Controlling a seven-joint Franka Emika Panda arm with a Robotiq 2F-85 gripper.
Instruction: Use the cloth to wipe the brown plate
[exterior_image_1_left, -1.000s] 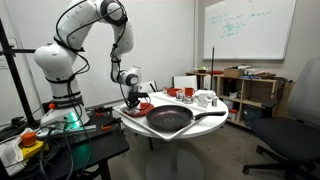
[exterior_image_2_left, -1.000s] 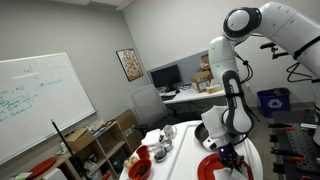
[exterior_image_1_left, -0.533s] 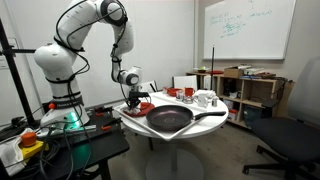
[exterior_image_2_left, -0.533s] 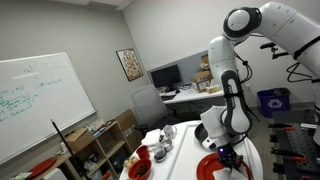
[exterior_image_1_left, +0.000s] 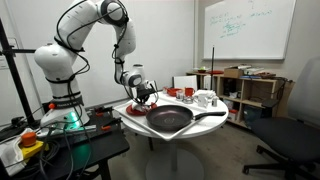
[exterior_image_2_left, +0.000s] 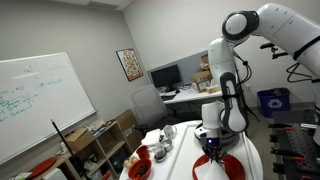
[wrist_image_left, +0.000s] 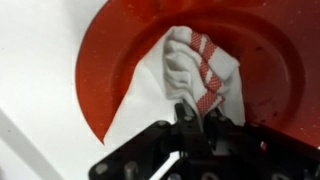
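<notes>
I should lift my gripper off the plate, carry the cloth outward, then lower it and let it go, because clear tabletop before the cups lies outward of my gripper.
The red plate is a round reddish plate on the white table; it fills most of the wrist view. A white cloth with a red checked stripe is held bunched in my gripper over the plate. My gripper is shut on the cloth's near end and presses it onto the plate. In both exterior views the gripper is low over the plate at the table's edge.
A large black long-handled frying pan sits beside the plate on the round white table. Red bowls and small white cups stand further along the table. Office chairs and shelves surround the table.
My gripper has shifted with the cloth across the plate, away from the table's edge towards the pan side.
</notes>
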